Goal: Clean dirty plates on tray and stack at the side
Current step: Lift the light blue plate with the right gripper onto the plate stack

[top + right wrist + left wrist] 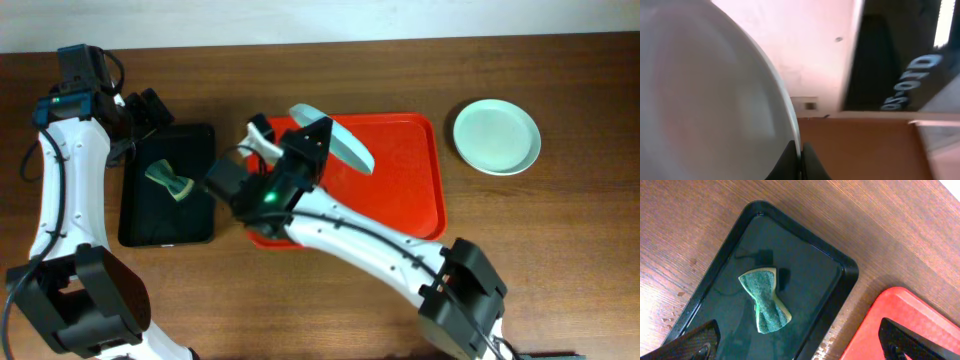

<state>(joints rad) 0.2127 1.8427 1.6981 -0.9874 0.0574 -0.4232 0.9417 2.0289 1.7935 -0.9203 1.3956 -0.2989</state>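
I need to move my right gripper past the red tray (pixel 410 180) next, level the tilted plate and lower it onto the mint green plate (pixel 497 136), because that one is at the side.
My right gripper (pixel 320 135) is shut on the rim of a pale blue plate (pixel 350 152) and holds it tilted on edge above the left half of the red tray (pixel 410 180). In the right wrist view the plate (pixel 705 100) fills the left side, its rim pinched between the fingers (pixel 800 159). A pale mint green plate (pixel 497 136) lies on the table to the right of the tray. No white plate shows. My left gripper (pixel 150 108) is open and empty above the black tray's far left corner; its fingers (pixel 800 344) are spread wide.
A black tray (pixel 205 135) left of the red tray holds a green sponge (pixel 170 182), which also shows in the left wrist view (pixel 765 300). The red tray's corner (pixel 890 315) lies close to the black tray (pixel 760 205). My right arm crosses the red tray's front.
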